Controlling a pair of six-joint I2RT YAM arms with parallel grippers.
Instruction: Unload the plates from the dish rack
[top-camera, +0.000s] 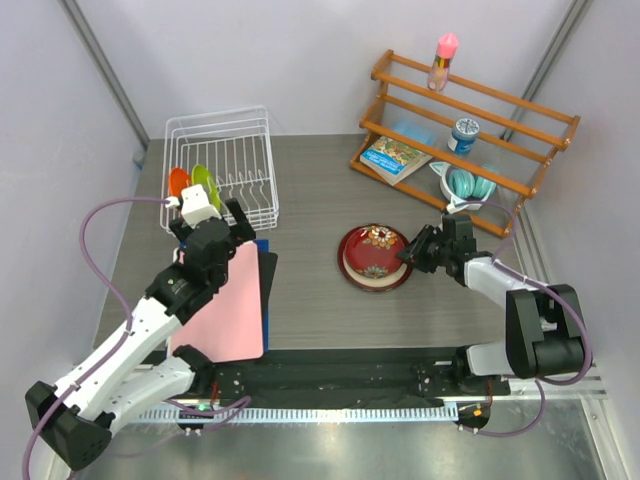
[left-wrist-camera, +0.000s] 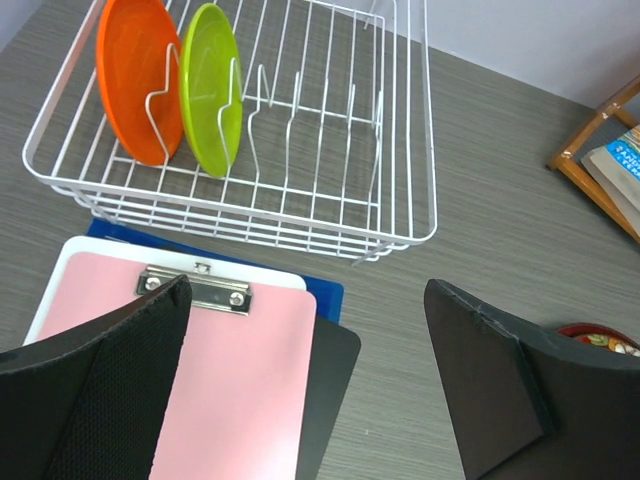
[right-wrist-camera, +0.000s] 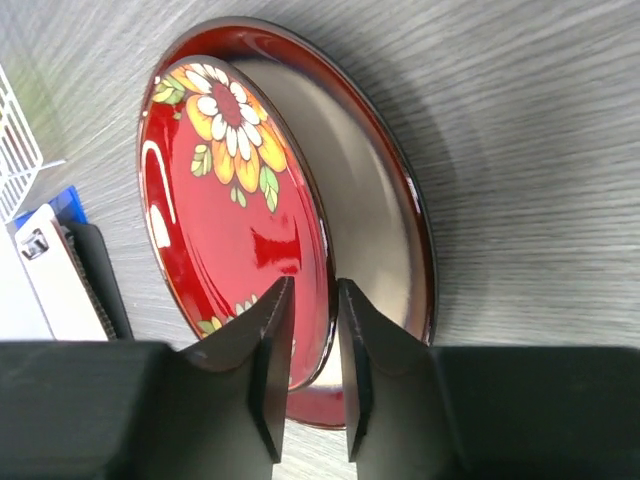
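My left gripper is to move outward past the clipboard next, then down astride the lime green plate's near rim (top-camera: 212, 196) (left-wrist-camera: 201, 148), because the plate stands upright and its edge is exposed.
The white wire dish rack (top-camera: 245, 140) stands at the back left and holds the orange plate (top-camera: 178, 182) and the lime green plate (top-camera: 205, 185) upright at its left end; both also show in the left wrist view, orange (left-wrist-camera: 138, 80) and green (left-wrist-camera: 212, 88). My left gripper (top-camera: 210, 224) is open and empty over the pink clipboard, just in front of the rack (left-wrist-camera: 400, 130). The dark red floral plate (right-wrist-camera: 230, 200) lies tilted on the cream maroon-rimmed plate (right-wrist-camera: 385, 190) at table centre (top-camera: 378, 250). My right gripper (right-wrist-camera: 315, 330) is opening at the red plate's near rim.
A pink clipboard (top-camera: 225, 300) lies on blue and black boards in front of the rack. A wooden slatted shelf (top-camera: 520, 115) at the back right holds a pink-capped bottle (top-camera: 444, 60), a can (top-camera: 463, 133), a book (top-camera: 395, 157) and a teal bowl (top-camera: 468, 183).
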